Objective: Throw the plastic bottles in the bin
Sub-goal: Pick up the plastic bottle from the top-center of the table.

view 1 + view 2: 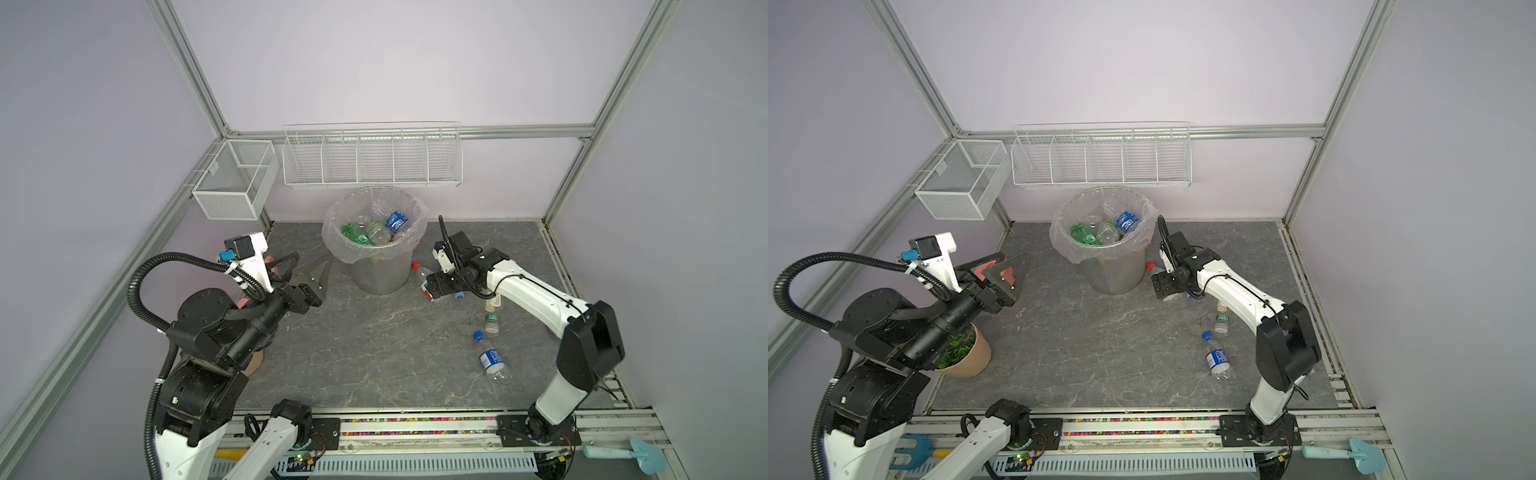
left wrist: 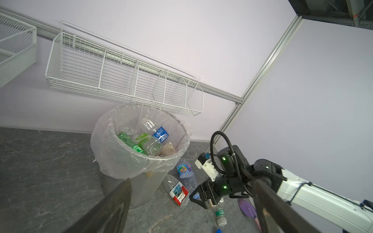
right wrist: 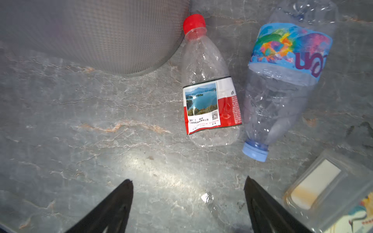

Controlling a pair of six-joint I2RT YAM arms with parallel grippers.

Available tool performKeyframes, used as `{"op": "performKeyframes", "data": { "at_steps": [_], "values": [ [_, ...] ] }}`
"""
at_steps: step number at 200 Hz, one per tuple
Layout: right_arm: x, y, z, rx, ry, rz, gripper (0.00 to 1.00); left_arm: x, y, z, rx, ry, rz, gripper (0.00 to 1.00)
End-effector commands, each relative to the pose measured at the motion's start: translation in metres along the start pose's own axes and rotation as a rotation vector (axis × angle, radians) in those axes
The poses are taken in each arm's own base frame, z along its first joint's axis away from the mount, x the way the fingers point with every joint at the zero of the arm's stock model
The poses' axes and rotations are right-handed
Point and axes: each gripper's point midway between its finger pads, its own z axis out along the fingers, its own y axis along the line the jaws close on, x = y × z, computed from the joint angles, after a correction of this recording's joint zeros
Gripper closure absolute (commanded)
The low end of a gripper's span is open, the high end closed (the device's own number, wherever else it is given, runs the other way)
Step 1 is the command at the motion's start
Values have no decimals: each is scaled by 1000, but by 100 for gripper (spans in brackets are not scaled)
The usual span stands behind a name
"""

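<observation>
The right gripper moves down and outward to the red-capped bottle next, as the bottle lies below and outward. It then straddles its printed label [image 1: 427, 291] with open fingers and closes.
The grey bin [image 1: 378, 276], lined with a clear bag, stands at the back of the table and holds several plastic bottles [image 1: 376, 230]. On the table to its right lie a red-capped bottle [image 3: 205, 80] and a crushed bottle with a colourful label [image 3: 286, 70]. My right gripper [image 3: 188, 179] hangs open over bare table just short of them, holding nothing. Further right lie a green-labelled bottle [image 1: 492, 322], a blue-labelled bottle [image 1: 490, 357] and a tan one [image 1: 492, 303]. My left gripper [image 1: 313, 257] is open and empty, raised left of the bin.
Two white wire baskets [image 1: 372, 156] [image 1: 237, 178] hang on the back wall and left rail. A potted plant [image 1: 963, 353] sits under my left arm, and a pink object [image 1: 984, 270] is behind its fingers. A purple toy shovel with a pink handle [image 2: 246, 207] lies under my right arm.
</observation>
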Motion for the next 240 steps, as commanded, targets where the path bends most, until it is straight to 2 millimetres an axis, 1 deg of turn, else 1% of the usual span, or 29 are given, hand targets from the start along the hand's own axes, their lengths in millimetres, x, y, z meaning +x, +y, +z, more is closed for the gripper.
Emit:
{"op": "performKeyframes", "data": {
  "at_steps": [1, 19, 42, 87, 118, 136, 152, 188, 207, 229, 240],
  "values": [
    [-9, -8, 20, 53, 5, -55, 11, 16, 8, -6, -34, 50, 8, 7],
    [-8, -11, 39, 70, 40, -70, 11, 18, 10, -15, -46, 51, 12, 7],
    [-9, -12, 57, 82, 58, -73, 11, 23, 14, -26, -72, 58, 23, 7],
    [-19, -21, 79, 152, 78, -86, 11, 39, 24, -38, -113, 92, 21, 7],
    [-15, -24, 98, 164, 108, -99, 11, 43, 26, -43, -122, 94, 19, 7],
    [-10, -24, 105, 165, 124, -100, 11, 42, 26, -45, -125, 92, 20, 7],
    [-5, -24, 108, 166, 129, -99, 11, 42, 27, -46, -128, 93, 23, 7],
    [13, -28, 112, 166, 146, -86, 11, 45, 29, -47, -138, 101, 24, 7],
    [17, -28, 107, 163, 129, -76, 10, 45, 30, -48, -144, 100, 24, 7],
    [18, -25, 98, 142, 111, -65, 0, 44, 30, -49, -146, 96, 25, 7],
    [18, -24, 94, 134, 107, -62, 5, 44, 30, -48, -148, 97, 23, 7]
  ]
}}
